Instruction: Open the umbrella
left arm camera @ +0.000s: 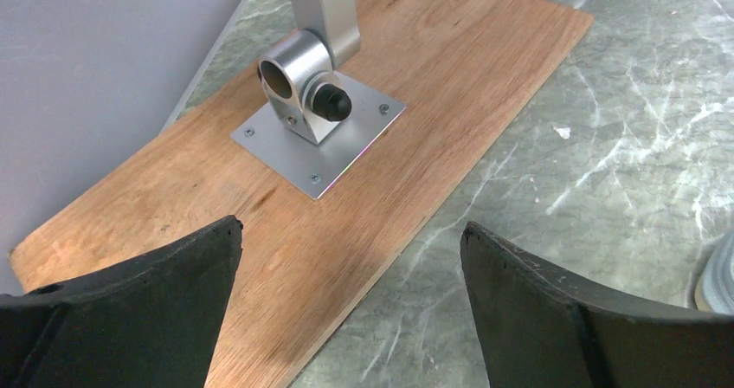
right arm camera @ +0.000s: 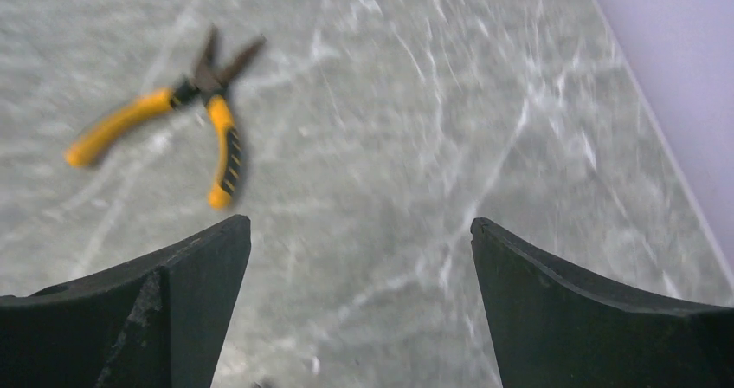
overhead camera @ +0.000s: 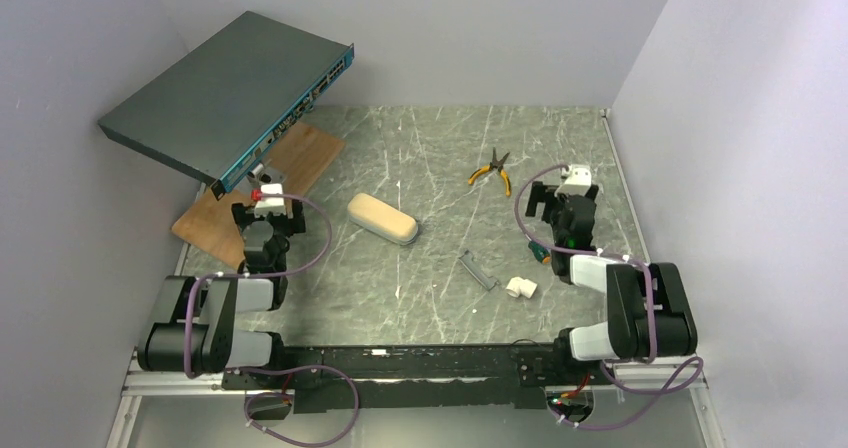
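Next, my right gripper turns and moves to the left in the top view and down onto the beige case's middle (overhead camera: 383,218). The case's length lies at an angle to the fingers.
No umbrella shows in any view. My left gripper (overhead camera: 262,200) hangs over the near part of a wooden board (left arm camera: 415,85) at the table's left. Its jaws stand wide open with nothing between them (left arm camera: 350,232). My right gripper (overhead camera: 566,190) is over bare table at the right and is also open and empty (right arm camera: 359,228). Yellow-handled pliers (right arm camera: 186,111) lie ahead and to its left.
A beige oblong case (overhead camera: 382,218) lies mid-table. A dark network switch (overhead camera: 235,93) sits tilted on a metal stand (left arm camera: 316,67) bolted to the board. A metal bracket (overhead camera: 478,270) and a white pipe fitting (overhead camera: 520,288) lie near the right arm. Walls close in both sides.
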{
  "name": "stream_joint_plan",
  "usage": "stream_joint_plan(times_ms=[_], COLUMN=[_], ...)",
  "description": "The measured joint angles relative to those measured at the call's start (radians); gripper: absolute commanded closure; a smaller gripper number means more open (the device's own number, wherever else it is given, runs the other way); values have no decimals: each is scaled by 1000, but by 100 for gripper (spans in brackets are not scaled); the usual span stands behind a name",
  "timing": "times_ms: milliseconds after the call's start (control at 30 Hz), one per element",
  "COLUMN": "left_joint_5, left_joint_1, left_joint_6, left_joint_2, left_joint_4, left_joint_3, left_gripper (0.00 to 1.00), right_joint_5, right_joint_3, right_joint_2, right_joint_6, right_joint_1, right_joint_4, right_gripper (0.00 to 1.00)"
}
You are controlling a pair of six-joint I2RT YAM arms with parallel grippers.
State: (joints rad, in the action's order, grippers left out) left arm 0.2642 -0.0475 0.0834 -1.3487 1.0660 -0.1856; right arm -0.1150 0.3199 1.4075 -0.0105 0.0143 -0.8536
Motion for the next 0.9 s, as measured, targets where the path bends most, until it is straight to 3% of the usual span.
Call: stream_joint_plan(times_ms=[167,333,500,633,733,900], left_joint_5=[0,-7,-37,-110,-211,-267], left_joint_1=[-33,-80,-179,-271,-284,-272], left_joint_6=[4,-120,-293,-434,-520,-637], left_joint_2=[158,388,543,634,643,635], left_joint_4=[-79,-571,-896,-1134,-1287,-1481], left_joint_3=[32,-175,-255,-258,-300,-361], left_gripper=[1,1,1,1,1,1], right_joint_5=[16,224,417,433,468,512], right_joint_3=[164,290,465,530,597,650], right_joint_2=[-109,-177,-49,-11,21,54], right_joint_6=[-3,-159,-328,-317,-289,-216], right_joint_1=[48,48,95,249,344,421], right_joint_4=[184,278,410,569,667,763], right_gripper=[0,0,0,0,0,0])
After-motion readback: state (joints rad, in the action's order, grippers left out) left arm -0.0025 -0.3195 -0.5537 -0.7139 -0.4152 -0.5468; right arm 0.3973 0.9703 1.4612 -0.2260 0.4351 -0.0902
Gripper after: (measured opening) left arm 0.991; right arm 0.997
